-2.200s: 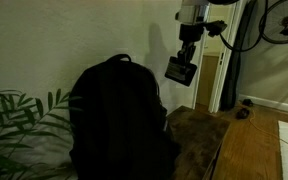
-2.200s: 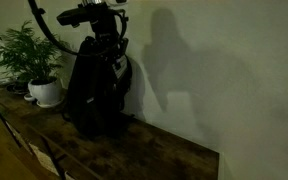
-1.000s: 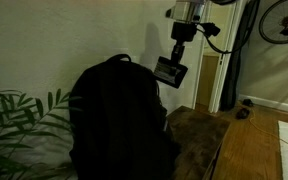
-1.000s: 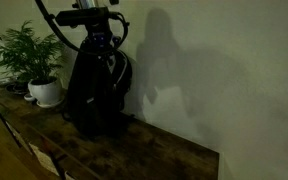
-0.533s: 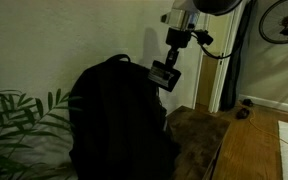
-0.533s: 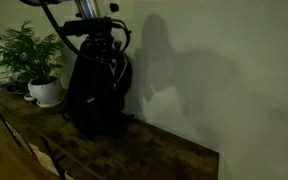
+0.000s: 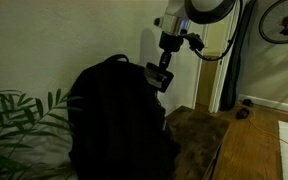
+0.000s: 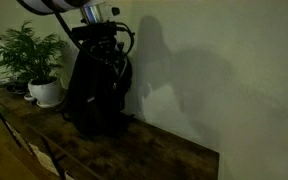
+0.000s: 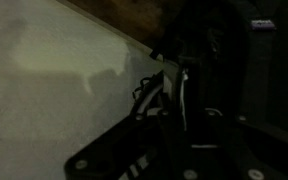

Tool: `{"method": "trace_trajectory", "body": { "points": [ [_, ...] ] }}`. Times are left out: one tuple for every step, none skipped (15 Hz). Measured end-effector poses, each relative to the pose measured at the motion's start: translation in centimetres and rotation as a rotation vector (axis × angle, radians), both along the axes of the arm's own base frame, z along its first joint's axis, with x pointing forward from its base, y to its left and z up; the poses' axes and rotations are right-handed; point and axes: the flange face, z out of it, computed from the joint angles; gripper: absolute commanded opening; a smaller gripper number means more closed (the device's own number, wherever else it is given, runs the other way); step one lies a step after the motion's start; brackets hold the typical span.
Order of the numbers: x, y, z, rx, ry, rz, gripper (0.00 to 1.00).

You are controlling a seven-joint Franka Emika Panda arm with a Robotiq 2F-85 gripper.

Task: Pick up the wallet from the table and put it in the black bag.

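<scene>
Next, the gripper tilts and moves toward the wall, then lowers at the bag's top to release the wallet [image 7: 158, 79]. The wallet still hangs outside the bag.
The black bag [image 7: 114, 120] stands upright on the table [image 7: 199, 135] against the wall; it also shows as a dark dome in an exterior view [image 8: 92, 95]. My gripper [image 7: 163, 68] hangs just right of the bag's top and a little above it. It is shut on the wallet [image 7: 158, 79], a small dark flat rectangle held tilted. In the wrist view everything is very dark; the bag [image 9: 224, 60] fills the right side and the wallet cannot be made out there.
A leafy plant [image 7: 19, 115] sits beside the bag in a white pot [image 8: 44, 90] on the table. The wall is close behind. The table's front edge [image 7: 222, 150] drops to a wooden floor.
The gripper, still holding the wallet, has moved sideways toward the bag's top and slightly lower. The bag has not moved.
</scene>
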Motion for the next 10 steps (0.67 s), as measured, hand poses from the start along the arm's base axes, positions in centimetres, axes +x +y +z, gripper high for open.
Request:
{"method": "trace_trajectory", "body": {
  "points": [
    [0.3, 0.0, 0.0, -0.01, -0.005, 0.008, 0.05],
    [0.7, 0.1, -0.1, -0.016, -0.01, 0.015, 0.05],
    [1.1, 0.2, -0.2, -0.018, -0.018, 0.023, 0.05],
    [1.5, 0.4, -0.2, -0.017, -0.029, 0.033, 0.05],
    [1.9, 0.7, -0.3, -0.017, -0.04, 0.048, 0.05],
    [2.2, 0.9, -0.4, -0.016, -0.05, 0.059, 0.05],
    [2.6, 1.2, -0.4, -0.014, -0.059, 0.069, 0.05],
    [2.9, 1.4, -0.5, -0.01, -0.068, 0.078, 0.05],
    [3.1, 1.6, -0.6, -0.007, -0.075, 0.086, 0.05],
    [3.4, 1.7, -0.7, -0.001, -0.08, 0.096, 0.05]
  ]
}}
